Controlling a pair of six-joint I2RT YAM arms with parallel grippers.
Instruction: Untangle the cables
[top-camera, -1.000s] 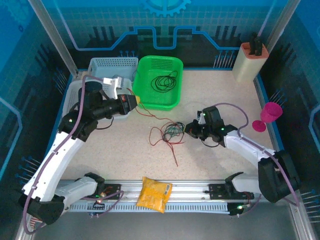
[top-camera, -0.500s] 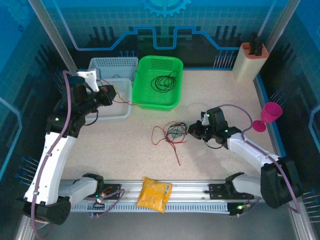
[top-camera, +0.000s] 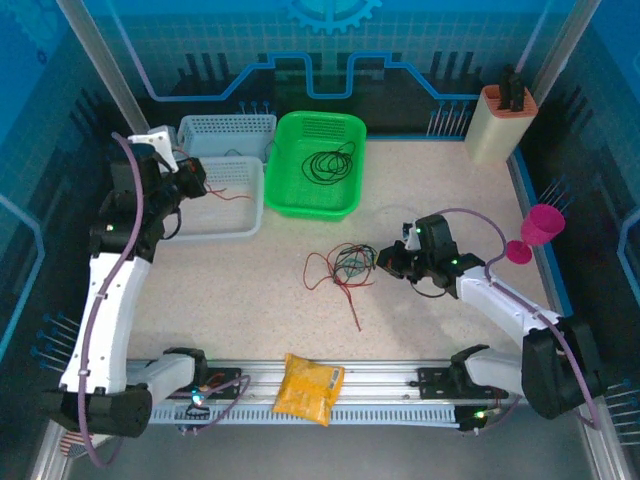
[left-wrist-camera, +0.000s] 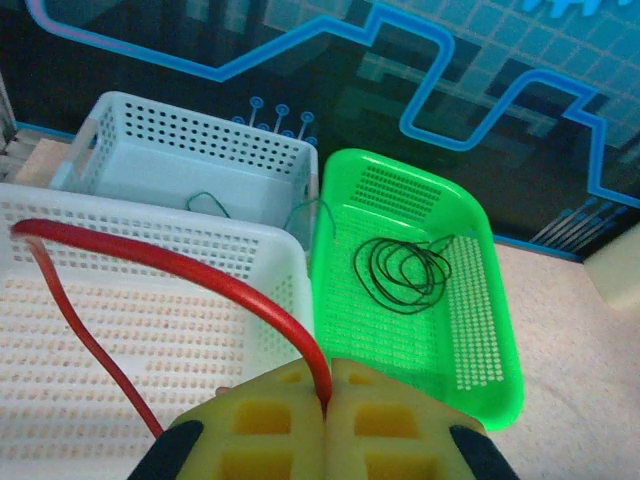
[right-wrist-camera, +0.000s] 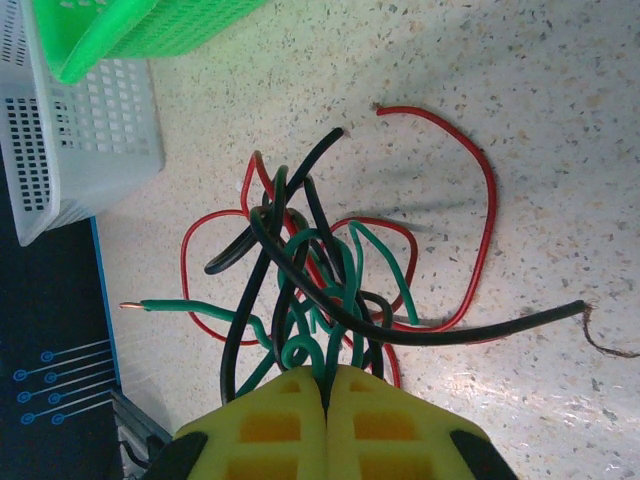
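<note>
The red cable already hangs over the open front white basket (top-camera: 215, 218), so the robot's left gripper should go down toward the bottom of the basket and let go of the cable.
My left gripper (top-camera: 199, 180) is shut on a red cable (top-camera: 232, 193), holding it over the front white basket (top-camera: 215, 218). In the left wrist view the red cable (left-wrist-camera: 200, 275) arcs from the closed yellow pads (left-wrist-camera: 280, 420) across that basket (left-wrist-camera: 180, 240). A tangle of red, green and black cables (top-camera: 343, 266) lies mid-table. My right gripper (top-camera: 386, 262) is shut on a green strand at its right side. In the right wrist view the tangle (right-wrist-camera: 310, 270) spreads out from the right gripper (right-wrist-camera: 325, 378). A coiled black cable (top-camera: 330, 163) lies in the green basket (top-camera: 320, 122).
A second, light blue basket (top-camera: 228, 130) stands behind the first, with a thin dark wire (left-wrist-camera: 205, 203) in it. A yellow bag (top-camera: 308, 388) lies on the front rail. A pink cup (top-camera: 540, 225) and a knife block (top-camera: 502, 122) stand at the right.
My left arm has swung left and back, drawing the red cable away from the tangle to over the white basket. The right gripper has shifted slightly right, still gripping.
</note>
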